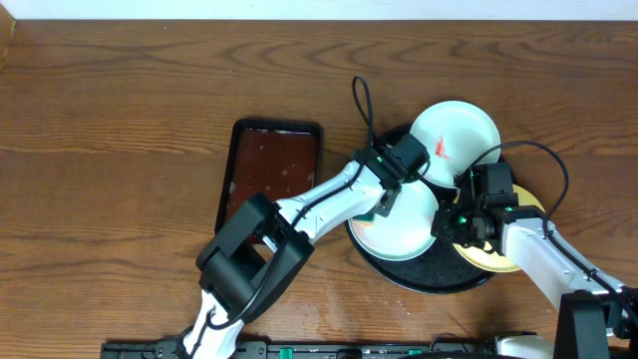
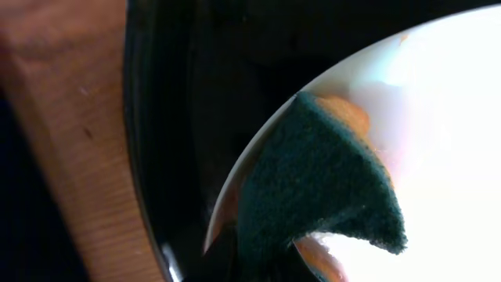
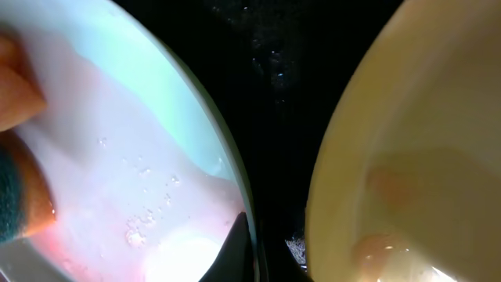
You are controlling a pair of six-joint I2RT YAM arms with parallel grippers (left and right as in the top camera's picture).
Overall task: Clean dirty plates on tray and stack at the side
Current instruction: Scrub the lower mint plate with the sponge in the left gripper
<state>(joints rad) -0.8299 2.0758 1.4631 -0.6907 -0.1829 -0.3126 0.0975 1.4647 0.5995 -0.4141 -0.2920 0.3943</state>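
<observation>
The rectangular tray [image 1: 269, 178] is free of plates. My left gripper needs to lift the sponge next, cross over to the left in the overhead view, then release the sponge from above so that it drops onto the tray.
The round black tray [image 1: 439, 279] holds three plates. A white plate [image 1: 461, 128] with a red smear leans on its far rim. A second white plate [image 1: 409, 229] lies in the middle, and it also shows in the left wrist view [image 2: 446, 117] and the right wrist view [image 3: 133, 141]. My left gripper [image 1: 384, 204] is shut on a green and orange sponge [image 2: 321, 180], pressed on this plate's left part. My right gripper [image 1: 446, 221] is shut on this plate's right rim, with a finger over the edge in its own view [image 3: 244, 249]. The pale yellow plate [image 3: 415, 157] lies beside it, partly under my right arm.
A rectangular dark reddish-brown tray [image 1: 274, 170] lies on the wooden table [image 1: 120, 120] left of the black tray. A black cable loops over the tray's far side [image 1: 364, 105]. The black tray's rim shows in the left wrist view [image 2: 145, 141].
</observation>
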